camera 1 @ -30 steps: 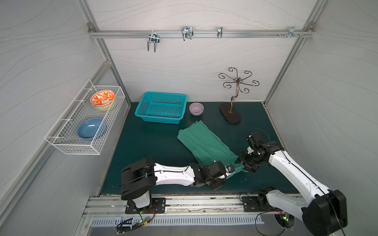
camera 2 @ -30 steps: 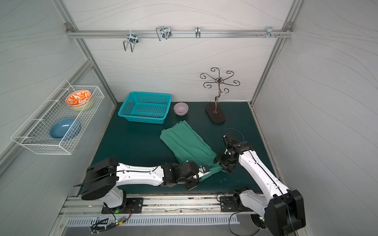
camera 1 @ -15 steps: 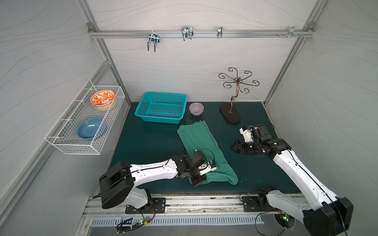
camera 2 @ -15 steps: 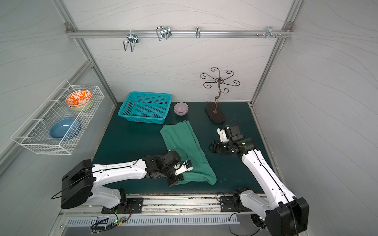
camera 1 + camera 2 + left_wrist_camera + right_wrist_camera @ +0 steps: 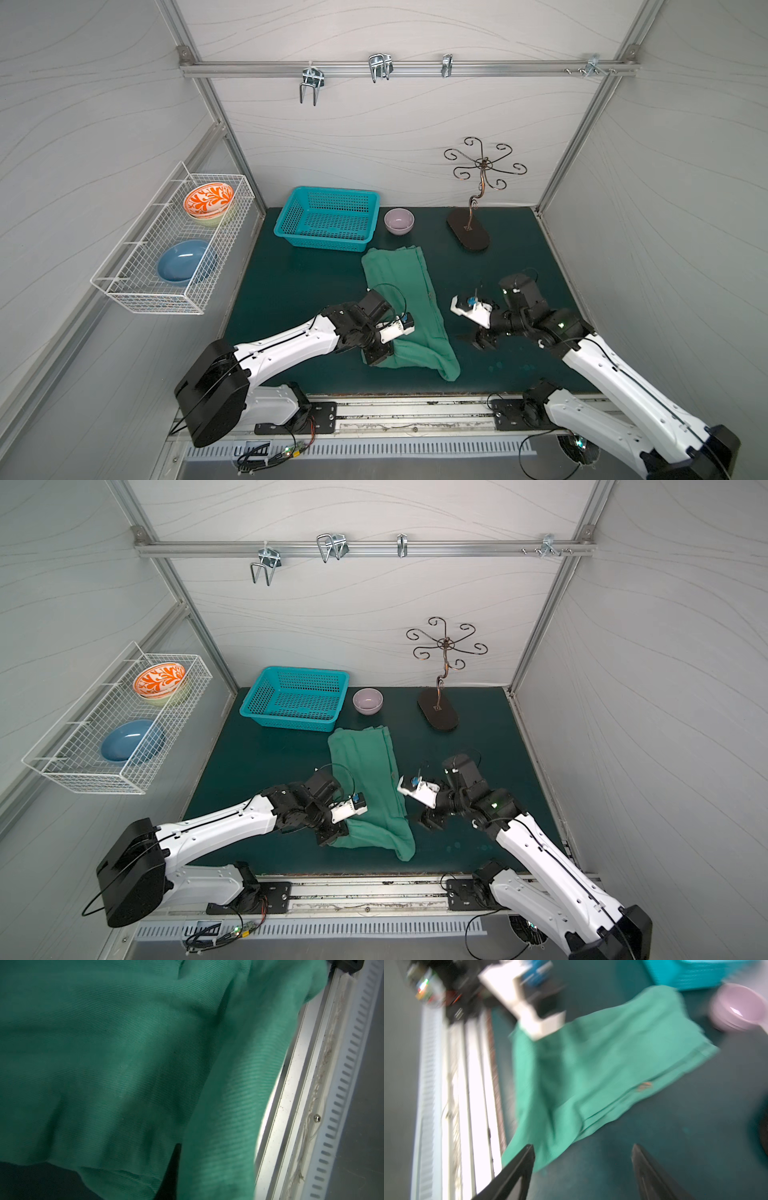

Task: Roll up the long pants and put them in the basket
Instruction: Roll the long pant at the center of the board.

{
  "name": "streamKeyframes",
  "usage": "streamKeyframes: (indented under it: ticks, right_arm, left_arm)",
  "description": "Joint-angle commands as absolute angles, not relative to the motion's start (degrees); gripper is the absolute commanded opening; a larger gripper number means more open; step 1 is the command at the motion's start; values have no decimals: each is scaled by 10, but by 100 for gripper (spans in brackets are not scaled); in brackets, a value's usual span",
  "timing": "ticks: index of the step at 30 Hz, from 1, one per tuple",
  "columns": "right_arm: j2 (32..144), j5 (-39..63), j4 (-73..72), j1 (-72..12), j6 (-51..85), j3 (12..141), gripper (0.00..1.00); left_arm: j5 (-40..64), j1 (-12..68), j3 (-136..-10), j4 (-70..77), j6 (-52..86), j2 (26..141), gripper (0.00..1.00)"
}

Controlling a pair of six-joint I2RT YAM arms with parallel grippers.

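Note:
Next, my left gripper draws the pants' held corner onto the bare mat beside it toward the wire rack and releases it, since the pants' near end bends away.
The long pants (image 5: 401,299) (image 5: 365,771) are mid-green cloth lying folded in a strip from the basket toward the front edge of the dark teal mat (image 5: 291,291). My left gripper (image 5: 379,356) (image 5: 332,835) is shut on their near left corner. In the left wrist view the cloth (image 5: 104,1053) fills most of the picture, with the metal rail along the right side, and only a sliver of one finger (image 5: 173,1167) shows. My right gripper (image 5: 478,341) (image 5: 430,823) (image 5: 582,1147) stands open and empty over the mat, just right of the pants' (image 5: 591,1064) near right edge.
A turquoise basket (image 5: 328,218) and a pink bowl (image 5: 399,220) stand at the back behind the pants. A metal scroll stand (image 5: 469,232) is at the back right. A wire rack (image 5: 174,249) with bowls hangs on the left wall. The metal rail (image 5: 415,411) runs along the front.
My left gripper has dragged the pants' near end leftward, so the strip now lies front to back. The right gripper let go, rose and opened wider.

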State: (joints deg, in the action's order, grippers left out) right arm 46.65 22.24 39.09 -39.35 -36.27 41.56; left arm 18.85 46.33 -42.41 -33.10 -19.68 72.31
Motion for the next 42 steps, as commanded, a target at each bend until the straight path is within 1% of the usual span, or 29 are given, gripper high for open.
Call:
streamKeyframes:
  ticks: [1, 3, 5, 7, 9, 14, 18, 19, 21, 23, 26, 29, 31, 35, 37, 38, 40, 42]
  right_arm:
    - [456, 232, 406, -469, -405, 388, 80]
    - [473, 215, 386, -531, -394, 373, 80]
    - [495, 196, 354, -575, -380, 361, 80]
    - [521, 178, 315, -608, -361, 349, 80]
    - [548, 135, 260, -636, -336, 337, 79]
    - [610, 35, 148, -665, -275, 329, 79]
    - [660, 3, 95, -695, -229, 346, 80]
    - [672, -8, 83, -706, -217, 351, 83]
    - [695, -29, 59, -732, -194, 361, 94]
    - [715, -39, 44, -748, -168, 369, 95]
    - [734, -39, 31, -764, -132, 382, 92]
    - [745, -27, 8, -771, -110, 386, 91]
    - [763, -27, -13, -773, -99, 389, 90]
    - [819, -67, -48, -773, -47, 413, 80]
    - [843, -78, -60, -775, -33, 422, 77]
    - [853, -78, -67, -776, -29, 424, 74]
    - [866, -79, -78, -778, -22, 424, 65]
    - [873, -79, -91, -778, -14, 420, 50]
  left_arm:
    - [196, 458, -433, -357, -223, 707, 0]
    - [193, 459, -432, -363, -225, 710, 0]
    - [184, 454, -428, -366, -229, 706, 0]
    - [173, 446, -419, -370, -234, 694, 0]
    - [165, 434, -411, -380, -245, 675, 0]
    - [152, 407, -390, -417, -281, 617, 0]
    - [137, 397, -373, -433, -309, 592, 0]
    - [134, 393, -371, -436, -312, 590, 0]
    - [132, 379, -371, -441, -318, 587, 0]
    - [126, 370, -371, -445, -322, 588, 0]
    - [103, 362, -367, -438, -323, 589, 0]
    - [91, 350, -369, -436, -324, 589, 6]
    - [86, 345, -371, -437, -326, 589, 7]
    - [72, 339, -373, -433, -318, 589, 10]
    - [66, 336, -373, -432, -316, 589, 11]
    - [65, 334, -373, -432, -316, 589, 12]
    - [59, 330, -373, -431, -315, 588, 13]
    - [47, 325, -371, -427, -312, 587, 19]
